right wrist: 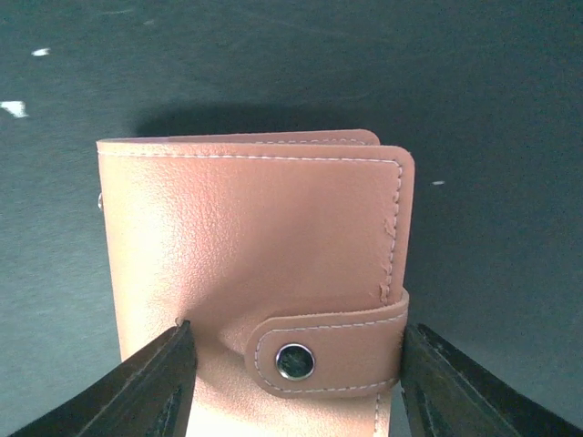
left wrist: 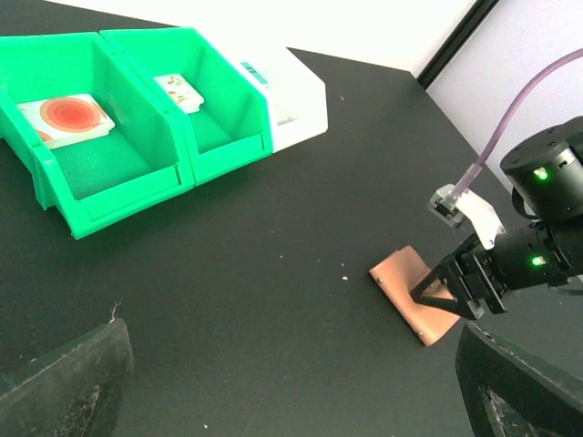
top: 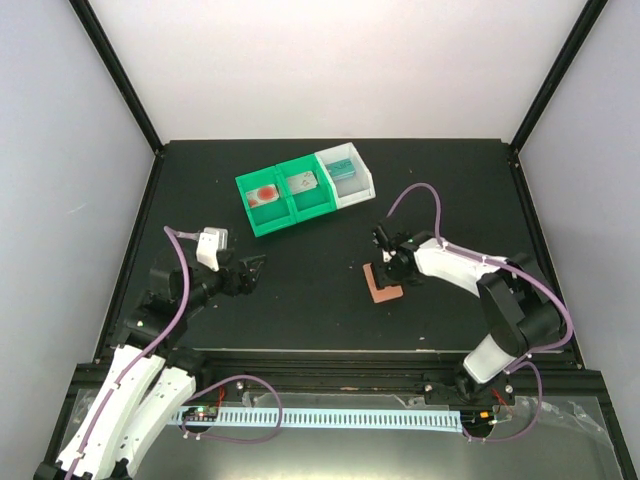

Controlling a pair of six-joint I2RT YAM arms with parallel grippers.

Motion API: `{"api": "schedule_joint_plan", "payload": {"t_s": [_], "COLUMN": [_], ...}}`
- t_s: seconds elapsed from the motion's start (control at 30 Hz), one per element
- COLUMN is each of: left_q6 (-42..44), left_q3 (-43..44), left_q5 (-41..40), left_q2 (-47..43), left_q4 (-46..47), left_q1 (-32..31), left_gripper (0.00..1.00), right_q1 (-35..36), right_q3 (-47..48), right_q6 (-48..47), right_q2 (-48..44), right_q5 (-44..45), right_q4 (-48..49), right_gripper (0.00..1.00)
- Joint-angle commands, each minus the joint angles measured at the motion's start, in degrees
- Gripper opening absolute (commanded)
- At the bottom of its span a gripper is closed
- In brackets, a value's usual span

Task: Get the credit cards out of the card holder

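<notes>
Next, my right gripper needs to travel left in the top view, over the snap tab's rounded end [right wrist: 262,357], and close there, since the snap tab holds the card holder [right wrist: 255,228] shut.
The card holder [top: 383,285] [left wrist: 407,278] [right wrist: 255,228] lies folded shut on the black table, salmon leather outside, its snap tab [right wrist: 328,350] fastened. My right gripper [top: 388,268] [left wrist: 444,293] [right wrist: 296,382] is right over it, open, with one finger above the cover and the other beside the tab's end. Three small packs lie in the bins: a white one with a red mark [top: 265,193] [left wrist: 66,118], a white one with small marks [top: 302,183] [left wrist: 178,91], and a teal one [top: 343,168]. My left gripper [top: 255,268] [left wrist: 291,391] hangs open and empty, well left of the holder.
Two green bins [top: 285,212] [left wrist: 137,187] and a white bin [top: 362,190] [left wrist: 301,109] stand in a row at the back of the table. The right arm's purple cable [top: 415,195] loops above the holder.
</notes>
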Motion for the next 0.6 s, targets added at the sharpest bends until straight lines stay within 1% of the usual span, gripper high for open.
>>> {"api": "schedule_joint_plan", "payload": {"t_s": [0.0,0.23,0.4,0.5,0.57], "left_q6": [0.54,0.41,0.36,0.37,0.37], "left_q3": [1.27,0.75,0.92,1.00,0.92], "left_q5": [1.73,1.58,1.68,1.66,1.33], "left_q2": [0.70,0.05,0.80,0.60,0.12], "left_q4": [0.05,0.69,0.44,0.30,0.34], "left_q1": [0.25,0.27,0.30,0.25,0.25], "left_gripper": [0.98,0.98,0.98,0.98,0.98], "right_q1": [4.48,11.76,14.75,16.75,17.69], "right_q3": [-0.03,3.49,5.89,7.41,8.40], "right_q6": [4.18,8.21,9.79,10.38,10.64], "right_q2": [-0.95,-0.03,-1.99,-1.67,-0.27], "right_q5": [-2.94,-1.46,4.16,6.10,7.80], "right_q4": [1.19,-1.78,-6.03,-6.72,-7.31], "right_gripper": [0.60,0.58,0.58,0.51,0.41]}}
